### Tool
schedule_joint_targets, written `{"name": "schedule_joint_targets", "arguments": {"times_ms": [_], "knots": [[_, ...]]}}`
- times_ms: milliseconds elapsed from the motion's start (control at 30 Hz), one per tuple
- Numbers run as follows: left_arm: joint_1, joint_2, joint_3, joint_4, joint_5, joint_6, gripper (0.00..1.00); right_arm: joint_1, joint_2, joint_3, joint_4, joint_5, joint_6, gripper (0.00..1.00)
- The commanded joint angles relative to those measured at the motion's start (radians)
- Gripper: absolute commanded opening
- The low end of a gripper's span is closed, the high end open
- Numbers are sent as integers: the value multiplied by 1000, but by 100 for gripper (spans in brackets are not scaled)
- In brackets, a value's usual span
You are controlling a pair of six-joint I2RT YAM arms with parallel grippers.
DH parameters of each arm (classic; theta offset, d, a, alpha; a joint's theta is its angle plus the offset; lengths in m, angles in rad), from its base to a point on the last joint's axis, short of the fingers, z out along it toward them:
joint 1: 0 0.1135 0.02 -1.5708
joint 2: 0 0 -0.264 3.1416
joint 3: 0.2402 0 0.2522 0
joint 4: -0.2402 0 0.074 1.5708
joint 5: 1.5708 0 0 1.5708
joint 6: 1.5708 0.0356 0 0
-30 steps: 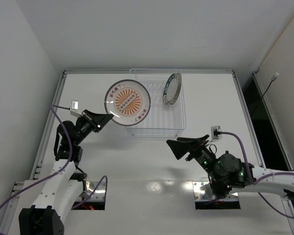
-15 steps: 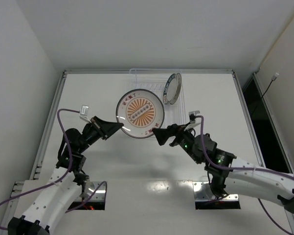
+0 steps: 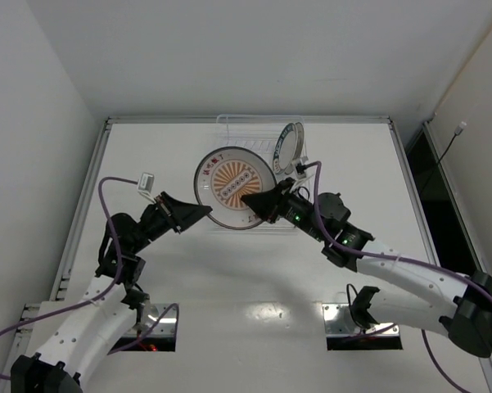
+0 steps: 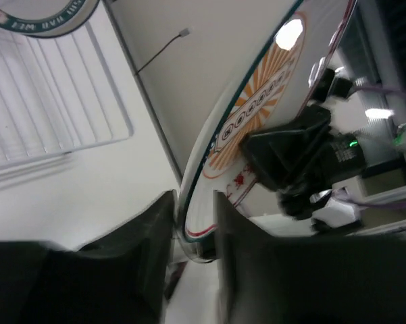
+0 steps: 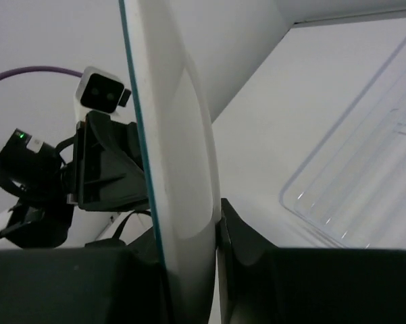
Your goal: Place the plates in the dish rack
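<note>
My right gripper needs to lift the sunburst plate outward over the rack next, then turn it and lower it beside the upright teal plate, because bare wires show there.
The plate with the orange sunburst centre point(image 3: 229, 184) hangs tilted in the air over the front left of the dish rack point(image 3: 297, 195). My left gripper point(image 3: 203, 210) is shut on its lower left rim point(image 4: 192, 226). My right gripper point(image 3: 250, 199) is shut on its lower right rim, with the plate's edge point(image 5: 179, 135) pinched between the fingers point(image 5: 243, 236). In the left wrist view the right gripper point(image 4: 290, 158) sits against the plate's face point(image 4: 270, 101). A white plate with a teal lettered rim point(image 3: 290, 147) stands upright in the rack's back right.
The clear wire rack point(image 5: 365, 182) lies at the back middle of the white table, its tines point(image 4: 54, 101) showing below the teal plate point(image 4: 40, 17). A raised metal rail point(image 3: 106, 155) borders the table. Walls stand close on the left and the right.
The left gripper carried the sunburst plate right and a little nearer. The right arm swung in from the near right and its open jaws shut on the plate's rim.
</note>
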Motion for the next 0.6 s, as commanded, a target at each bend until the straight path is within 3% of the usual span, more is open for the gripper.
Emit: {"name": "schedule_joint_targets", "arguments": {"times_ms": [0,33,67,100,167,233,300,333,467,567], "knots": [[-14,2,217,-352,19,237,73,7,-25,109,-30,0,-31,0],[-14,2,219,-488,-41,239,73,7,-38,134,-89,46,-46,0],[-14,11,302,-599,-175,371,84,7,-48,200,-231,100,-65,0],[-14,11,336,-697,-177,424,88,7,-48,200,-232,166,-78,0],[-14,11,389,-920,-429,539,88,7,-45,321,-460,390,-108,0],[-14,0,424,-1000,-658,612,90,7,-3,464,-660,614,-134,0],[-14,-30,424,-1052,-791,659,91,7,103,603,-745,806,-170,0],[-14,-49,413,-1052,-939,649,91,7,149,657,-837,865,-171,0],[-24,-76,424,-1051,-1008,672,91,-12,413,936,-937,1062,-284,0],[-24,-76,413,-1026,-1030,681,91,-61,621,1103,-1028,1088,-284,0]]}}
